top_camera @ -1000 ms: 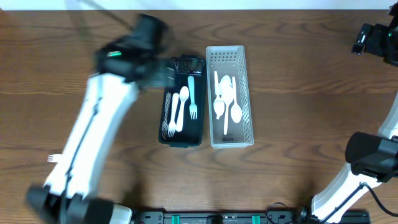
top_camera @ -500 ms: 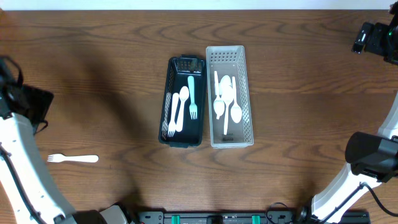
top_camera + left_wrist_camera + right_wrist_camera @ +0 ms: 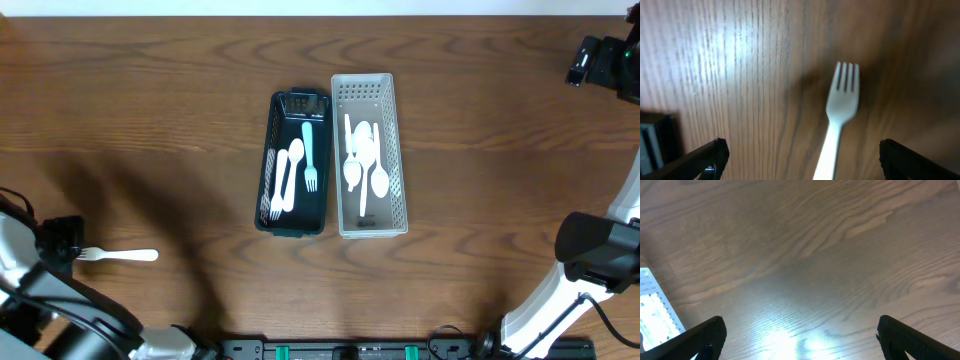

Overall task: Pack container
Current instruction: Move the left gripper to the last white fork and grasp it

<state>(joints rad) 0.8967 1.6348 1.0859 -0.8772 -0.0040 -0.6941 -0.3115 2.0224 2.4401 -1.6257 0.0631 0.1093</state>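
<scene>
I need to lower my left gripper onto the white fork's head (image 3: 92,254) (image 3: 842,104) next and close across it, because the fork is on bare wood between my spread fingers, outside both baskets.
A white plastic fork (image 3: 118,255) lies on the wooden table at the lower left; it also shows in the left wrist view (image 3: 839,120), between the spread fingers. My left gripper (image 3: 62,243) is open, right at the fork's tine end, empty. A dark basket (image 3: 266,180) holds a white fork, a white spoon and a teal fork. A white basket (image 3: 395,150) beside it holds white spoons; its corner shows in the right wrist view (image 3: 652,310). My right gripper (image 3: 603,65) is open and empty at the far right back, well away from both baskets.
The two baskets stand side by side at the table's middle. The right arm's base (image 3: 595,255) is at the lower right edge. Bare wood lies between the fork and the baskets.
My left arm has swung from over the dark basket out to the left and down to the loose fork. The right arm has not moved.
</scene>
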